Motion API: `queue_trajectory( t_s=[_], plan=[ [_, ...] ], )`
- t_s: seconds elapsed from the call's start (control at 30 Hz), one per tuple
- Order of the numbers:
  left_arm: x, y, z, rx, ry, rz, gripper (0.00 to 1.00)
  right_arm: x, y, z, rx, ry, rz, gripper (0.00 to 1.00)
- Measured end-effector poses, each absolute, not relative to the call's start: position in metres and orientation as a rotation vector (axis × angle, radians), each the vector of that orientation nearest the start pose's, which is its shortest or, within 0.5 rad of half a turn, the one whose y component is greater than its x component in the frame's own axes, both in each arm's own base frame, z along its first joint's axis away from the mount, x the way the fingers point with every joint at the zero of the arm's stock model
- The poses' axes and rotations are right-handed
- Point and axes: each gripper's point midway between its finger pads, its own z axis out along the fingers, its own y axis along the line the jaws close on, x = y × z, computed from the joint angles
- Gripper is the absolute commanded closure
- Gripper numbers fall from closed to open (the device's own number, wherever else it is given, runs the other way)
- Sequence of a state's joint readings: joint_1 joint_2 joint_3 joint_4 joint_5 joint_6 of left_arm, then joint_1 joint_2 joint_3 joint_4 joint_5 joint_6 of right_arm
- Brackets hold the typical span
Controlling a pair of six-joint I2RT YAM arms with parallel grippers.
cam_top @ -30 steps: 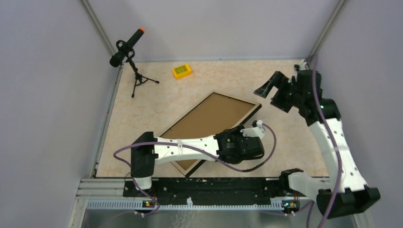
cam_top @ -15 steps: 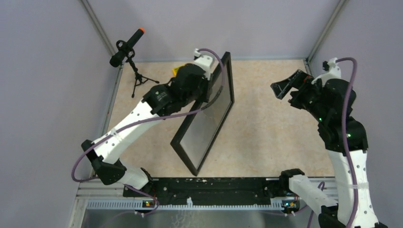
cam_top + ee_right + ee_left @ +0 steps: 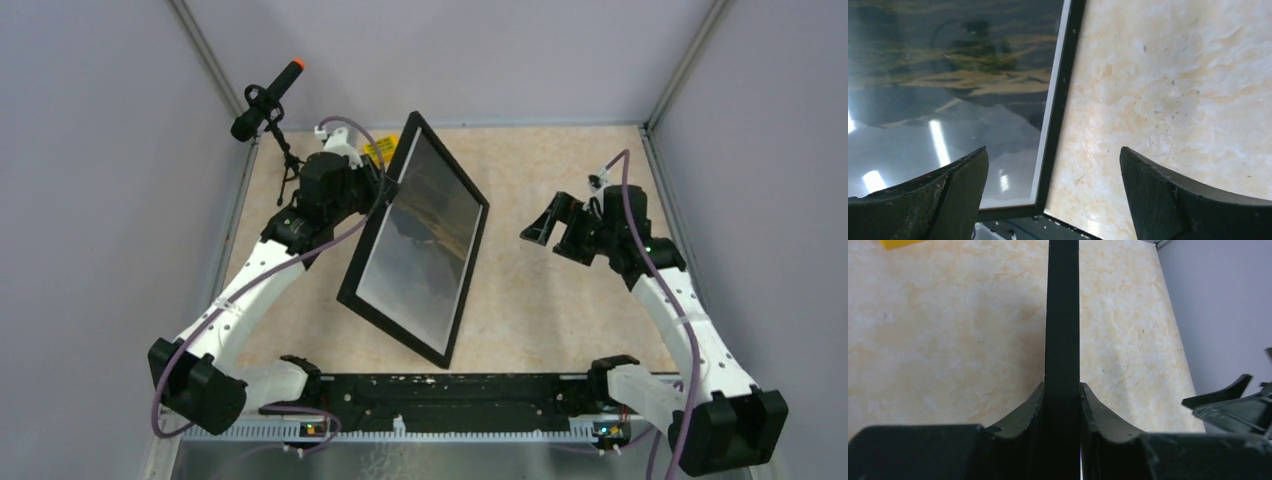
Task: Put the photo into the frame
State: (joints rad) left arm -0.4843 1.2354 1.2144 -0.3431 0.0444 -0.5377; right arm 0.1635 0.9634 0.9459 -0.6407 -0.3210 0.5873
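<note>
I will lower my left gripper back toward the tabletop near the black bar, which is below and behind it. I will lay the tilted frame flat and then let go of the frame's edge.
My left gripper (image 3: 384,180) is shut on the far left edge of the frame (image 3: 392,331) and holds it tilted up, black front facing right and toward the top camera. The photo (image 3: 425,225), a dark grey and golden mountain landscape, shows behind the glass. In the left wrist view the black frame edge (image 3: 1063,305) stands clamped between my fingers (image 3: 1062,387). My right gripper (image 3: 540,222) is open and empty, to the right of the frame and apart from it. Its wrist view looks between the open jaws (image 3: 1053,150) at the photo (image 3: 948,75) and the frame's edge (image 3: 1060,100).
A microphone on a small tripod (image 3: 262,100) stands at the far left. A yellow box (image 3: 378,150) lies behind the left gripper and shows partly in the left wrist view (image 3: 898,243). Grey walls close in both sides; a black rail (image 3: 440,390) runs along the near edge.
The frame lay back-up on the table; my left arm lifted it, stood it on edge and turned its front into view. My right gripper came down and left toward the frame.
</note>
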Motion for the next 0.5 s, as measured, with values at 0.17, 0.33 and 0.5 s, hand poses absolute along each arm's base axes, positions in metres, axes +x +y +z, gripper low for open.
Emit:
queue_trajectory(
  t_s=[0.17, 0.33, 0.5],
  plan=[
    [0.337, -0.178, 0.261, -0.244, 1.981, -0.816, 1.00, 0.259, 0.142, 0.152, 0.298, 2.433, 0.889, 0.02],
    [0.325, -0.152, 0.226, -0.435, 1.929, -0.906, 1.00, 0.262, 0.151, 0.111, 0.309, 2.554, 0.919, 0.11],
    [0.313, -0.140, 0.194, -0.595, 1.883, -0.985, 1.00, 0.268, 0.167, 0.078, 0.254, 2.632, 0.912, 0.15]
  ],
)
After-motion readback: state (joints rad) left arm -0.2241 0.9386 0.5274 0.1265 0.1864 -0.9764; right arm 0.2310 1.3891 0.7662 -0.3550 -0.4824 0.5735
